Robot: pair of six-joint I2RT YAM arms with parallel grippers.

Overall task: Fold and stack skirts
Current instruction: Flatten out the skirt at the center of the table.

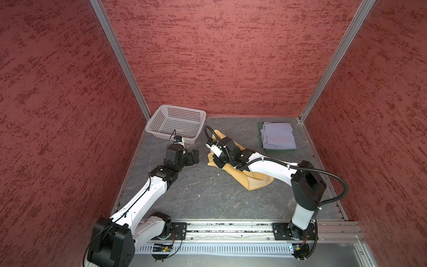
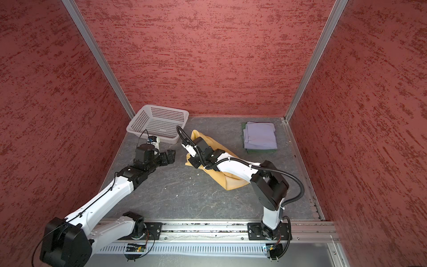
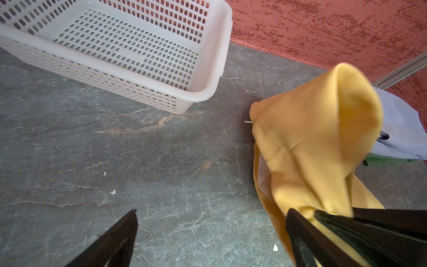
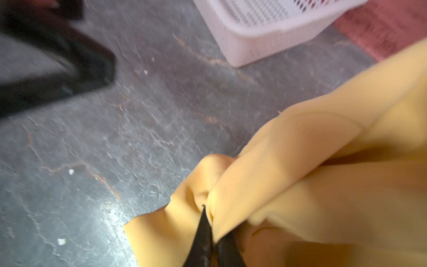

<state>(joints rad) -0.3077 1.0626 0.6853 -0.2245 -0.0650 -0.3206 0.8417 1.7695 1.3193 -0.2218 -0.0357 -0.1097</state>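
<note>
The yellow skirt (image 1: pixel 254 180) lies crumpled, so the robot's right gripper will pull toward the folded stack and let go of the skirt's edge on the tabletop between them.
The mustard yellow skirt (image 1: pixel 254 180) (image 2: pixel 231 182) lies crumpled mid-table, with its near-left part lifted. My right gripper (image 1: pixel 215 160) (image 2: pixel 193 161) (image 4: pixel 208 212) is shut on a bunched edge of this cloth (image 4: pixel 300 161). My left gripper (image 1: pixel 194 157) (image 2: pixel 171 156) (image 3: pixel 211 211) stands open just left of it, with only bare table between its fingers; the yellow skirt (image 3: pixel 312 143) is held only by my right gripper. At the back right, the pale lavender-grey skirt (image 1: pixel 278 135) (image 2: pixel 260 135) lies folded on the folded dark green skirt (image 1: pixel 260 131) (image 2: pixel 261 151).
A white perforated basket (image 1: pixel 161 109) (image 2: pixel 147 107) (image 3: pixel 208 94) (image 4: pixel 254 34) sits empty in the back left corner. Red walls close in the grey marbled table (image 1: pixel 208 203) on three sides. Small white crumbs dot the table.
</note>
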